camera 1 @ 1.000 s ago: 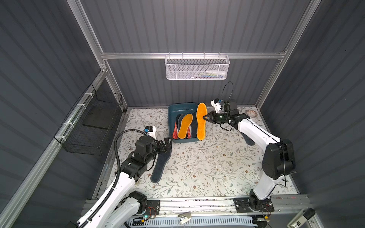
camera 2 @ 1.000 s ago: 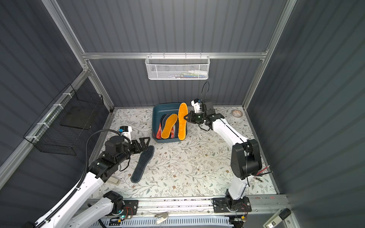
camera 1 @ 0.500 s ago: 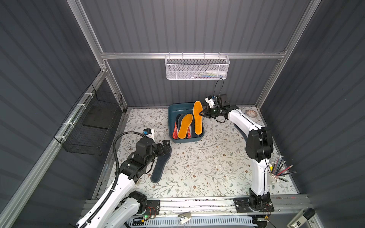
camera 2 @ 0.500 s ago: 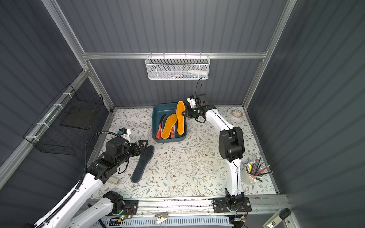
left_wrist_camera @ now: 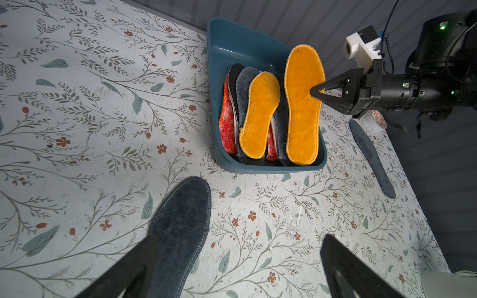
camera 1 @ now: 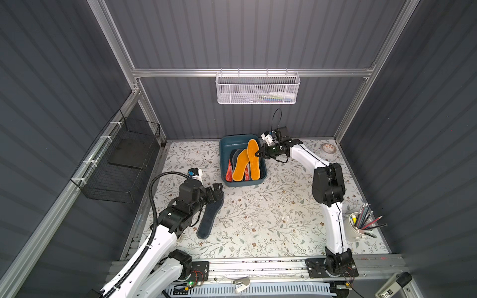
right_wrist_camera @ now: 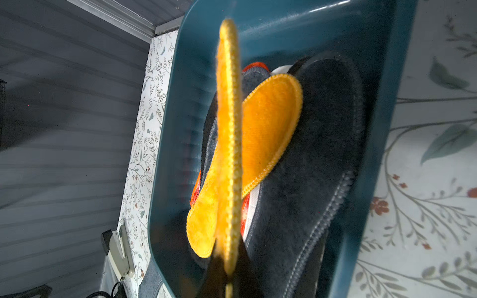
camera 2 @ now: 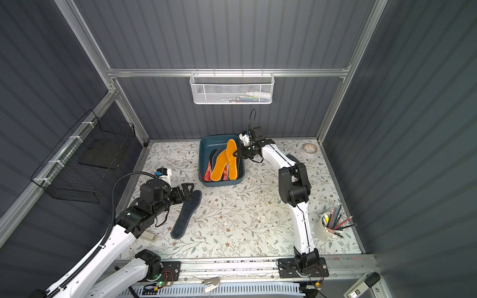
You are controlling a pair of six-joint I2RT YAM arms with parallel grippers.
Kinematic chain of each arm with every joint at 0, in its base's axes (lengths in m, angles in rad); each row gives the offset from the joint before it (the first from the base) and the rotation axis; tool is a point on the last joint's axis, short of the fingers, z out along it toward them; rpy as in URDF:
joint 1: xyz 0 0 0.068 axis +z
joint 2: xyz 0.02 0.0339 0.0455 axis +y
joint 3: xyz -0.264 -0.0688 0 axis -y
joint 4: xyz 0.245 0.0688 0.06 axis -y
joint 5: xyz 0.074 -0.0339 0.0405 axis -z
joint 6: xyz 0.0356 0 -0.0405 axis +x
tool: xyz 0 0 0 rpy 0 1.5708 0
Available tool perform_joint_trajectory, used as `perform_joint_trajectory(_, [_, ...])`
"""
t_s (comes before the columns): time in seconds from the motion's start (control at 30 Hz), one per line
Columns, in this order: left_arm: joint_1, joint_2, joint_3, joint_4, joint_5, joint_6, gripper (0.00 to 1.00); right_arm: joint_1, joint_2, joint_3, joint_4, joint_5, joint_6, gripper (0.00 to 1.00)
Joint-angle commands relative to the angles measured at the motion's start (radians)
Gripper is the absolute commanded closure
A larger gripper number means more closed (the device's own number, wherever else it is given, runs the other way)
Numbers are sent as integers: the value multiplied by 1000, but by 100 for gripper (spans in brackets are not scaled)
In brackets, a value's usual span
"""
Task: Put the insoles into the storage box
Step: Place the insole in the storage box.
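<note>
I need to lower my right gripper and release the longer orange insole onto the dark grey insole inside the box, because its far end stands raised.
The teal storage box (camera 1: 227, 144) (camera 2: 206, 144) (left_wrist_camera: 222, 33) (right_wrist_camera: 382, 77) stands at the back of the table. It holds several insoles: an orange one (camera 1: 240, 166) (left_wrist_camera: 259, 116) on top of red-orange, grey and black ones. My right gripper (camera 1: 259, 154) (camera 2: 235, 154) (left_wrist_camera: 313, 92) (right_wrist_camera: 228, 273) is shut on the edge of a longer orange insole (camera 1: 253, 160) (camera 2: 231, 160) (left_wrist_camera: 302, 108) (right_wrist_camera: 228, 129) over the box's right side. A dark grey insole (camera 1: 210, 218) (camera 2: 188, 216) (left_wrist_camera: 178, 232) lies on the table. My left gripper (camera 1: 216, 189) (camera 2: 187, 189) (left_wrist_camera: 238, 238) is open at its toe end.
Another dark insole (left_wrist_camera: 371, 157) lies on the table under the right arm. A white mesh basket (camera 1: 258, 90) hangs on the back wall, a black wire basket (camera 1: 121, 165) on the left wall. A pencil cup (camera 1: 358, 229) and a tape roll (camera 1: 328, 148) sit at the right.
My right gripper has carried the long orange insole down and leftward over the box's right side. The left gripper has edged slightly toward the dark insole's toe.
</note>
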Motion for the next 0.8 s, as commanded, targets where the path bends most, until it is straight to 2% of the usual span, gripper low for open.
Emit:
perform_joint_trajectory(0.0, [5,-2,0,-2,-2,-1,0,10,27,43,-18,8,-6,100])
perform_joint_trajectory(0.4, [5,-6,0,-12,-9,-3,0,10,69,72,-70,98,-35,99])
perform_joint_trajectory(0.63, [5,0,6,-24,-28,-8,0,10,115,148,-140,119,-64,98])
perform_joint_trajectory(0.77, [5,3,8,-46,-57,-16,0,9,131,178,-170,144,-77,92])
